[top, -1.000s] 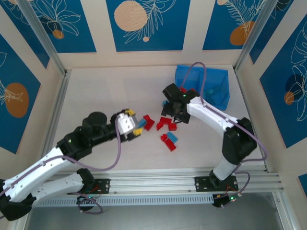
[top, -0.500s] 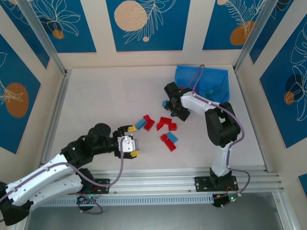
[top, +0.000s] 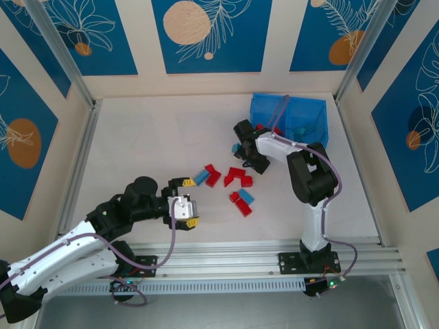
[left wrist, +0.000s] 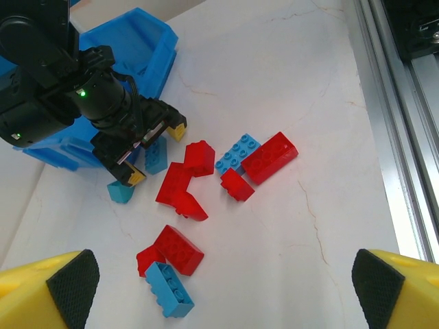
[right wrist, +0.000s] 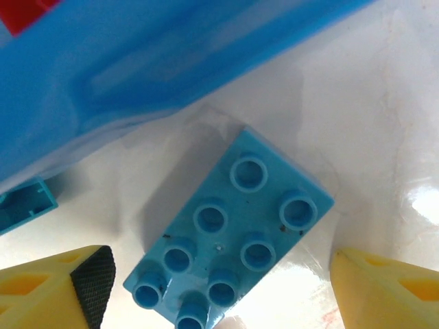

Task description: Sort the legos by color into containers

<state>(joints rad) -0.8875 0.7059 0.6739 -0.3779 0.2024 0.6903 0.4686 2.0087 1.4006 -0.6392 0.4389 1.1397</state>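
Note:
I should keep my right gripper low beside the bin (top: 310, 108) and close it across the light blue brick's long sides, because its open fingers already straddle that brick.
Red and light blue legos lie loose mid-table: a blue brick (top: 201, 177) beside a red one (top: 212, 175), a red cluster (top: 237, 175), and a red and blue group (top: 242, 202). The blue bin (top: 310, 108) with its two containers stands at the back right. My left gripper (top: 188, 202) hangs open and empty near the front, short of the blue brick (left wrist: 168, 289) and red brick (left wrist: 178, 250). My right gripper (top: 243, 145) is open low over the table at the bin's front wall (right wrist: 137, 75). Its fingers (right wrist: 58, 288) stand on either side of a flat light blue brick (right wrist: 230, 229).
A small teal brick (right wrist: 24, 205) lies against the bin beside the right gripper. Some red shows inside the bin's left compartment (top: 260, 127), blue pieces in the right one (top: 302, 130). An aluminium rail (top: 274, 250) runs along the near edge. Bare table stretches to the left.
My left gripper drew back from the pile toward the near edge and opened wide, leaving the blue brick by the red one. My right gripper shifted slightly toward the bin.

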